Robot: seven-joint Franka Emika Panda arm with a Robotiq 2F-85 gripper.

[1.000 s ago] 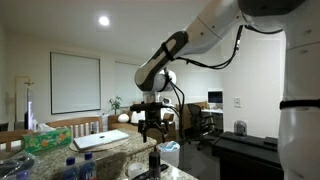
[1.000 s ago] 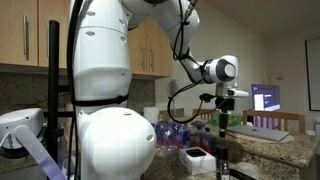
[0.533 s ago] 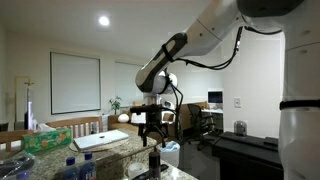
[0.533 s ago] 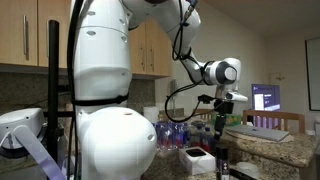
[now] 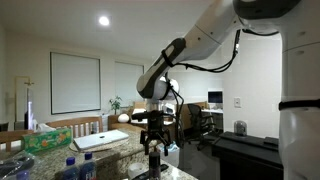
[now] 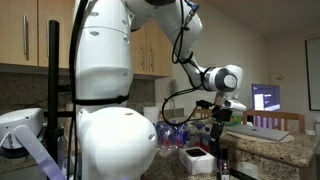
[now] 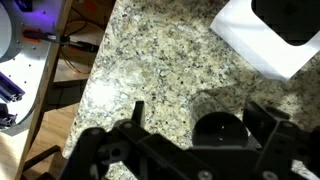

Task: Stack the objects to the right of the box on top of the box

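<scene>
I should next move my gripper down and slightly to the right in the wrist view to close on the cylinder's round dark top (image 5: 154,154) (image 7: 220,130), because it sits nearer one finger.
A dark slim cylinder (image 5: 154,161) stands upright on the granite counter (image 7: 150,60); it also shows in an exterior view (image 6: 222,160). In the wrist view its round dark top (image 7: 218,130) lies between my two fingers. My gripper (image 7: 203,113) is open, with one finger on each side of the cylinder's top and a clear gap only on the left side in the wrist view. In both exterior views the gripper (image 5: 153,141) (image 6: 222,131) hangs straight over the cylinder, at its top. A white box (image 7: 250,45) lies at the upper right of the wrist view with a flat black object (image 7: 295,20) on it.
Blue-capped clear water bottles (image 5: 75,165) (image 6: 180,132) stand on the counter near the cylinder. The counter's edge (image 7: 88,90) runs down the left of the wrist view, with floor and cables beyond. A tissue box (image 5: 48,136) and a flat white object (image 5: 100,140) lie further back.
My gripper has moved down, from above the cylinder to around its top. The cylinder has not moved.
</scene>
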